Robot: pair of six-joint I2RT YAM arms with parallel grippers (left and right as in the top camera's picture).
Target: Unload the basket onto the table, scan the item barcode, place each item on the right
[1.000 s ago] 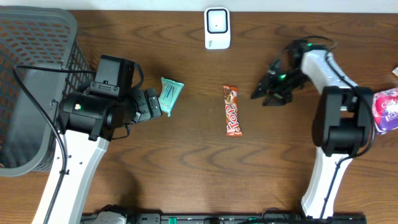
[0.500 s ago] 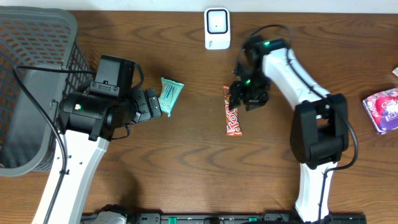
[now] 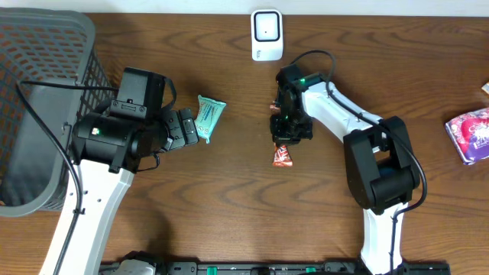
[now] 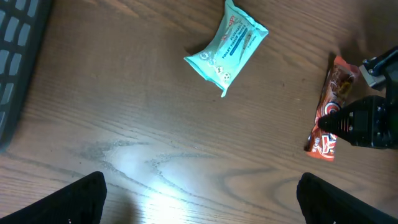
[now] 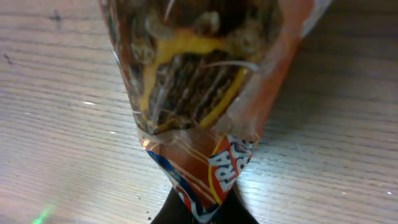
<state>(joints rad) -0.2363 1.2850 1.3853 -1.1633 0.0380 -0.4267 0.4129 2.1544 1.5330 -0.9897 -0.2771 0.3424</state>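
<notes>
I will next lift the bar outward over the white scanner [image 3: 267,34] with my right gripper, then carry it over beside the pink packet and drop it from above onto the open bare wood.
An orange-red chocolate bar [image 3: 281,156] lies on the wooden table near the middle. My right gripper [image 3: 286,126] is down on its upper half and shut on it, hiding that part from above. In the right wrist view the wrapper [image 5: 199,74] fills the upper middle, with wood on both sides, pinched between the dark fingers [image 5: 205,208]. The left wrist view shows the same bar [image 4: 323,143] with the right gripper [image 4: 367,121] on it. The white scanner [image 3: 267,34] stands at the table's far edge. My left gripper [image 3: 187,126] hovers open over bare wood [image 4: 202,199], beside a teal packet. No barcode shows.
A teal wipes packet [image 3: 208,116] [image 4: 227,50] lies just right of the left gripper. A dark mesh basket [image 3: 30,114] takes up the far left. A pink packet [image 3: 475,136] sits at the right edge.
The right arm swung left across the table from the far right to the chocolate bar, and its jaws closed on the bar. The left arm stayed put.
</notes>
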